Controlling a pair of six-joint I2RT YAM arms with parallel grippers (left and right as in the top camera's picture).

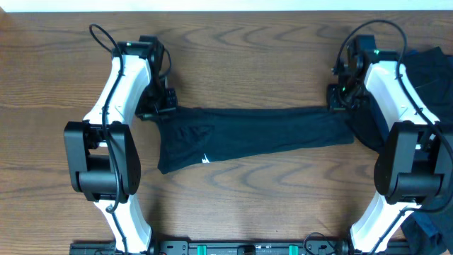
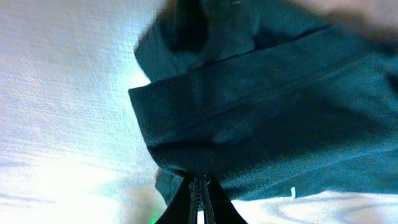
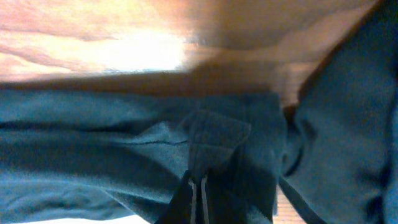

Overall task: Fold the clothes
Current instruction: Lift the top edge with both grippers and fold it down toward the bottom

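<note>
Next, my left gripper lowers and eases back to release the pinched hem over the garment's near corner [image 1: 168, 163] [image 2: 166, 188], since that corner lies below, toward my base.
One dark navy garment [image 1: 248, 136] of the clothes lies stretched in a long band across the wooden table, a small white label [image 1: 206, 159] near its lower left edge. My left gripper [image 1: 160, 108] is shut on its left end, and my right gripper [image 1: 338, 100] is shut on its right end. In the left wrist view the jaws of the left gripper [image 2: 200, 182] pinch a folded hem of the garment [image 2: 267, 112], with the label [image 2: 292, 193] showing beside them. Close up in the right wrist view, the right gripper [image 3: 198, 182] clamps bunched cloth of the garment [image 3: 124, 155].
More dark clothes [image 1: 433, 78] are piled at the right edge, partly under the right arm. A brighter blue piece [image 1: 429, 228] shows at the bottom right corner. Bare wooden table [image 1: 248, 205] lies in front of and behind the stretched garment.
</note>
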